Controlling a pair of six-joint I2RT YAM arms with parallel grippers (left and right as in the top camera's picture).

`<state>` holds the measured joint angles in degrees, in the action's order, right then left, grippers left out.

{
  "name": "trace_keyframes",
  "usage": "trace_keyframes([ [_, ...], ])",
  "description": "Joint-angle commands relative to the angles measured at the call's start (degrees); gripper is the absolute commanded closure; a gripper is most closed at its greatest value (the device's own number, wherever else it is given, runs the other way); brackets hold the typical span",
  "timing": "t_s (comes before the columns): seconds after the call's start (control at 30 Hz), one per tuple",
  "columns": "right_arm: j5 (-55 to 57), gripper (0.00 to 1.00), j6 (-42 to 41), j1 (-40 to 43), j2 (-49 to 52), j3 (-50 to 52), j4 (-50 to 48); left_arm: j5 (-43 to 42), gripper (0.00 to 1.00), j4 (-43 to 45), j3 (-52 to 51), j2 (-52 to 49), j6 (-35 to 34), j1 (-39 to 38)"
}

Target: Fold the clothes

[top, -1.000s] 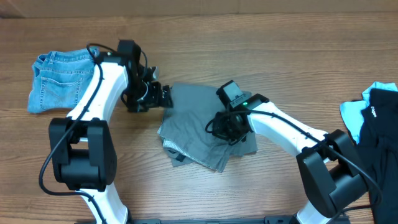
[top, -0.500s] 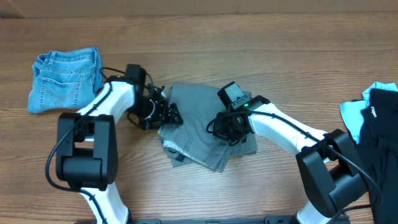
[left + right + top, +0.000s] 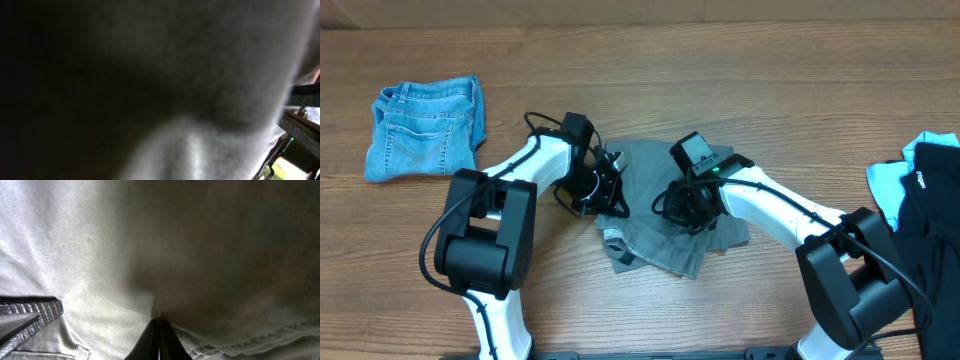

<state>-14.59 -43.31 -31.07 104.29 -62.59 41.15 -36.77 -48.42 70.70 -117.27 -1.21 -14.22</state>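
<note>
My left gripper lifts the grey shorts [image 3: 665,240] next, then lowers and releases them onto the folded denim shorts [image 3: 426,130], which lie to its left in the overhead view.
The clothes, grey shorts [image 3: 665,240], lie crumpled at the table's middle. My left gripper [image 3: 610,195] is at their left edge, where the cloth is bunched up against it. Blurred grey fabric [image 3: 200,75] fills the left wrist view and hides the jaws. My right gripper [image 3: 685,210] rests on the middle of the shorts. In the right wrist view its fingertips [image 3: 160,324] are shut together, tips pressed into a crease of the grey cloth [image 3: 90,255]. A dark ribbed band [image 3: 27,312] and a hem show nearby.
Folded blue denim shorts [image 3: 425,125] lie at the far left. Black and light-blue garments [image 3: 920,190] are piled at the right edge. The wooden table [image 3: 740,70] runs on behind the arms.
My left arm swung right from beside the denim to the grey shorts' left edge. That edge shifted right and bunched up. The right arm stayed put.
</note>
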Motion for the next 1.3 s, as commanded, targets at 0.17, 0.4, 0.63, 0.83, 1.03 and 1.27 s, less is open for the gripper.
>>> trace_keyframes([
  [0.17,1.01,0.96,2.14,0.35,-4.48,-2.84,9.62,2.38,0.96,-11.32,6.86,-0.33,3.54,6.40],
  [0.4,3.63,0.96,3.23,0.37,-15.50,-5.07,13.25,-5.86,0.95,-20.79,23.65,4.74,5.92,15.61],
  [0.63,5.16,0.96,3.21,0.46,-22.80,-5.07,12.13,-12.15,0.96,-18.25,36.20,7.34,-0.09,22.03],
  [0.83,5.14,0.96,3.23,0.46,-23.02,-5.05,12.96,-10.62,0.96,-7.28,41.79,7.34,-7.69,27.50],
  [1.03,5.16,0.96,3.23,0.46,-23.02,-5.05,13.27,-6.19,0.96,6.27,41.81,7.23,-13.99,33.42],
  [1.27,5.14,0.96,3.21,0.46,-23.02,-5.05,13.75,-1.11,0.96,13.18,41.81,7.02,-19.17,38.93],
])
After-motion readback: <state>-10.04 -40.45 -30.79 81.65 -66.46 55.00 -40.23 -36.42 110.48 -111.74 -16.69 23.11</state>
